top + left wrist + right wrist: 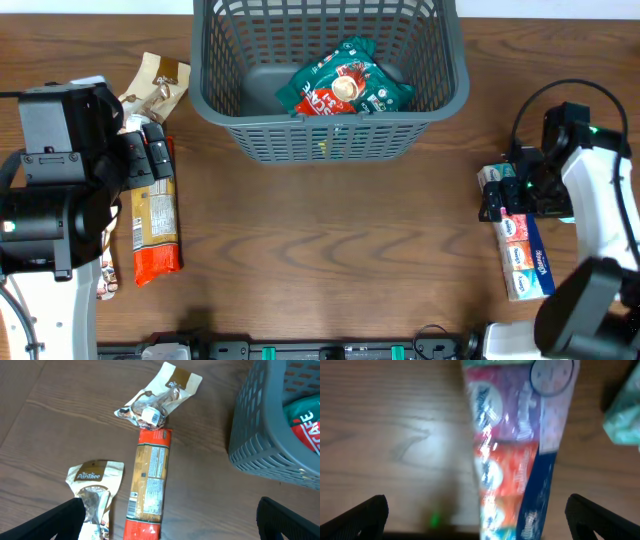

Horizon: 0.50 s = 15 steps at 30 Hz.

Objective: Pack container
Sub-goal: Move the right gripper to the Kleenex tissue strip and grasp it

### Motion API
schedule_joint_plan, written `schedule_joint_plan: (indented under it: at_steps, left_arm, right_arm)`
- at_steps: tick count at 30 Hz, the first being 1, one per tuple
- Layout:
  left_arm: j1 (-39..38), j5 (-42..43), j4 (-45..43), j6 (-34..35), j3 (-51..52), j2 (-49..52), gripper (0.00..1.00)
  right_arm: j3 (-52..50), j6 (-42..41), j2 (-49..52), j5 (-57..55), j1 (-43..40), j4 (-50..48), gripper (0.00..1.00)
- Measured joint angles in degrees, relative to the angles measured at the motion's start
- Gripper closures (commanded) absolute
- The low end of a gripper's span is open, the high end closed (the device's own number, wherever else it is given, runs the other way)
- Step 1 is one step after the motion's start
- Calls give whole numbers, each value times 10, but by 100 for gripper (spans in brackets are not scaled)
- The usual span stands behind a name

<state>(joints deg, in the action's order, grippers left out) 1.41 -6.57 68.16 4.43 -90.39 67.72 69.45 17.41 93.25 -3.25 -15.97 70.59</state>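
My right gripper should next go down onto the tissue pack's middle (511,217) (514,447) and close across the pack's width, because the pack is below my gripper, between the open fingers.
The container (452,92), a dark grey lattice basket, stands at the back centre with a green and red coffee packet (345,85) lying inside; its corner (265,435) shows in the left wrist view. My left gripper (167,527) is open and hovers over a long orange and red packet (150,485), the fingers well apart on either side. My right gripper (477,520) is open above a long multicoloured tissue pack (520,445), which lies between its fingers without being touched. From overhead, the left gripper (148,155) is at the left and the right gripper (508,198) at the right.
A crumpled beige packet (157,400) lies beyond the long packet, and a second beige packet (95,490) lies left of it. A pale green item (625,415) sits beside the tissue pack. Bare wood spans the table middle (330,240).
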Motion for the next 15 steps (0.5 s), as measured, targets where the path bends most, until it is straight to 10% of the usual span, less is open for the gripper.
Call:
schedule_joint_plan:
  at_steps: [15]
  left_arm:
    - [0, 0, -2, 0, 0, 0, 1]
  right_arm:
    - [-6, 39, 155, -16, -23, -120, 8]
